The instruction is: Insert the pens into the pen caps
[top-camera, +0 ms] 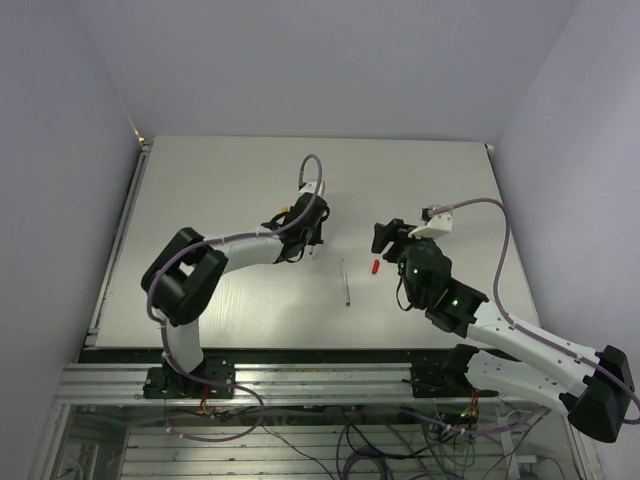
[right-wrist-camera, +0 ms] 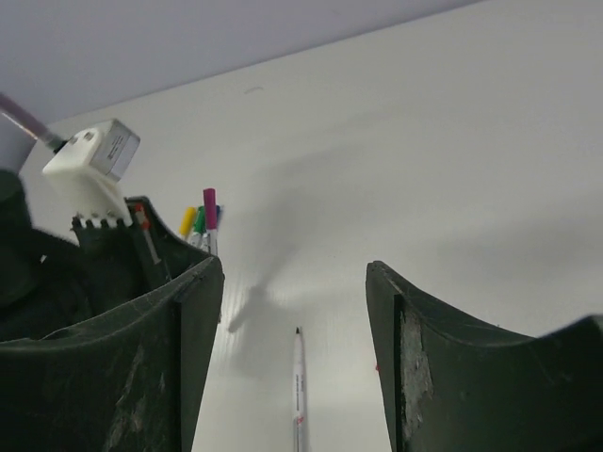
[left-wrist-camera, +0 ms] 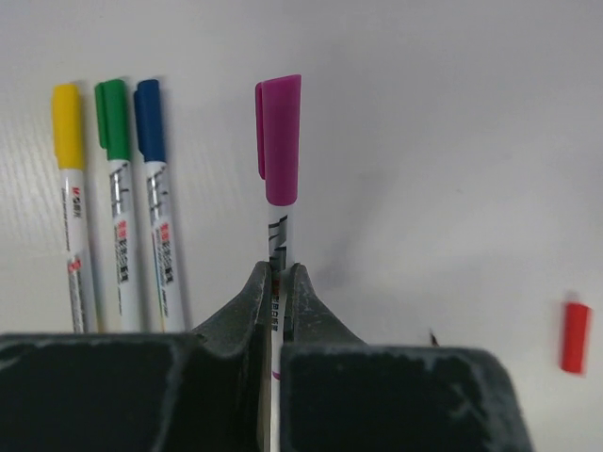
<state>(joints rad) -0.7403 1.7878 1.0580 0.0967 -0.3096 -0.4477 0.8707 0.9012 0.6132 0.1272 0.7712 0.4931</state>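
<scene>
I should lower my left gripper to the table next and shift it close [left-wrist-camera: 200,215] beside the blue pen, since the other capped pens lie in a row there.
My left gripper [left-wrist-camera: 278,273] is shut on a white pen with a purple cap [left-wrist-camera: 280,141] fitted on it, held just above the table. Three capped pens lie side by side to its left: yellow [left-wrist-camera: 68,127], green [left-wrist-camera: 113,121] and blue [left-wrist-camera: 149,121]. A loose red cap [left-wrist-camera: 574,336] lies to the right; it also shows in the top view [top-camera: 376,267]. An uncapped pen [top-camera: 346,283] lies mid-table and shows between my right fingers [right-wrist-camera: 298,386]. My right gripper [right-wrist-camera: 294,320] is open and empty, hovering above that pen near the red cap. My left gripper [top-camera: 312,240] sits further left.
The white table [top-camera: 230,180] is bounded by walls at left, right and back. The left arm's cable [top-camera: 312,170] loops above its wrist. The right arm's camera box [top-camera: 437,222] and cable [top-camera: 490,215] stand over the table's right side.
</scene>
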